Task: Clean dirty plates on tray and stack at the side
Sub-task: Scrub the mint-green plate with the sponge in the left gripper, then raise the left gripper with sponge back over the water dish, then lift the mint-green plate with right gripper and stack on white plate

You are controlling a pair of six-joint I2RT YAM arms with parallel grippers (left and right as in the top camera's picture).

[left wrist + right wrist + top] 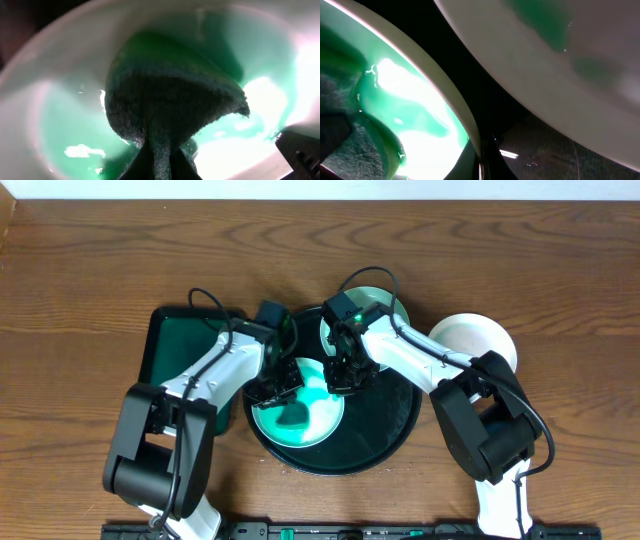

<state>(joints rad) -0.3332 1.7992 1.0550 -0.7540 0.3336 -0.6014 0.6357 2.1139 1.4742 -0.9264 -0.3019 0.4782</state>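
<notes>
My right gripper lifts the pale-mint plate (297, 420) next, carries it to the white plate (478, 340) off the tray, to its right in the overhead view, and releases.
A pale-mint plate (297, 420) with a green smear lies at the front left of the round black tray (395, 425). My left gripper (279, 383) is shut on a dark green sponge (175, 107) and presses it onto this plate's wet green middle (65, 125). My right gripper (341, 373) is shut on the same plate's right rim (465, 125), with its jaws (482, 162) astride the edge. A second smeared plate (372, 312) lies at the back of the tray and shows in the right wrist view (545, 65). A third, white plate (478, 340) sits on the table to the right of the tray.
A dark green rectangular tray (175, 345) lies to the left of the round tray, under the left arm. Both arms cross over the round tray. Brown wooden table surrounds everything.
</notes>
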